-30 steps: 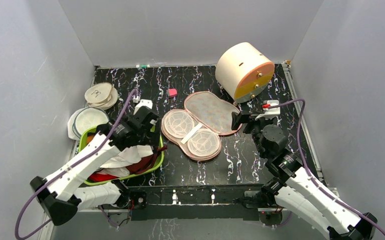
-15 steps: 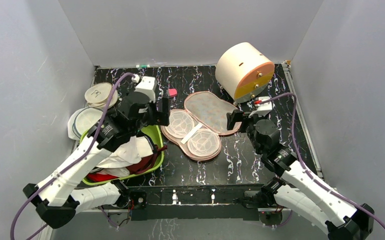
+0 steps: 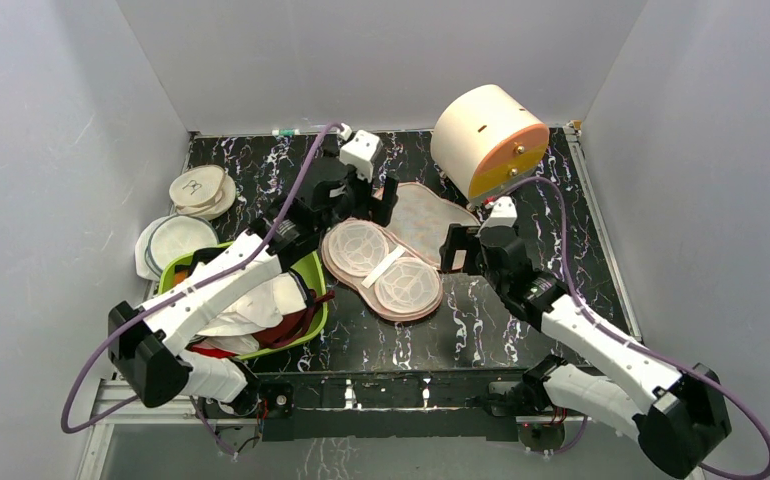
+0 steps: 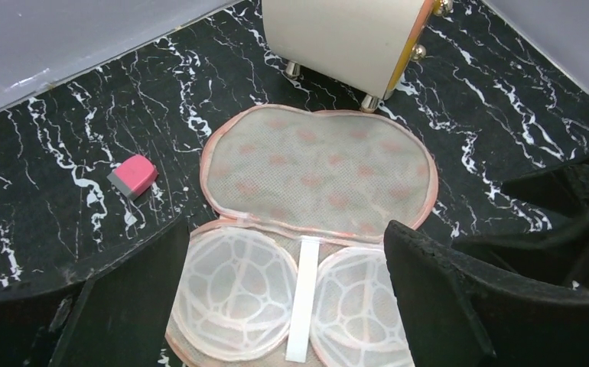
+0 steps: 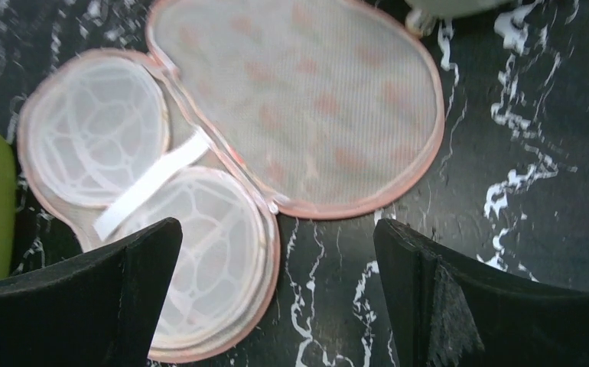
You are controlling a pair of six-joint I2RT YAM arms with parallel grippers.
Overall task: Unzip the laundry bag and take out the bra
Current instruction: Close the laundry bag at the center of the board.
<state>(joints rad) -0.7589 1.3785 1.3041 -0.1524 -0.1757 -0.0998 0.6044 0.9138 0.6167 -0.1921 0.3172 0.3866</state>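
Observation:
My right gripper will tilt nearly level with the tabletop, lower and close on the peach lid's rounded end rim (image 5: 427, 157), lying flat below.
The laundry bag (image 3: 416, 222) lies unzipped and spread flat on the black marbled table. Its peach lid (image 4: 318, 168) is folded back, and its lower half (image 4: 238, 290) shows two white lattice cups and a white strap. In the right wrist view the laundry bag (image 5: 299, 99) fills the upper left. My left gripper (image 3: 381, 205) hangs open above the bag's left side, its fingers (image 4: 131, 306) straddling the cups with nothing between them. My right gripper (image 3: 453, 250) is open by the bag's right edge, empty (image 5: 276, 229). A white garment, apparently the bra (image 3: 261, 305), lies in the green basin.
The lime-green basin (image 3: 313, 265) at the front left also holds dark red cloth. A cream drum with an orange face (image 3: 488, 140) stands at the back right. A small pink block (image 4: 132, 174) lies left of the bag. Round white items (image 3: 199, 188) sit at the far left.
My left arm has swung from over the green basin up and right to above the open bag. My right gripper has slid left toward the bag's edge.

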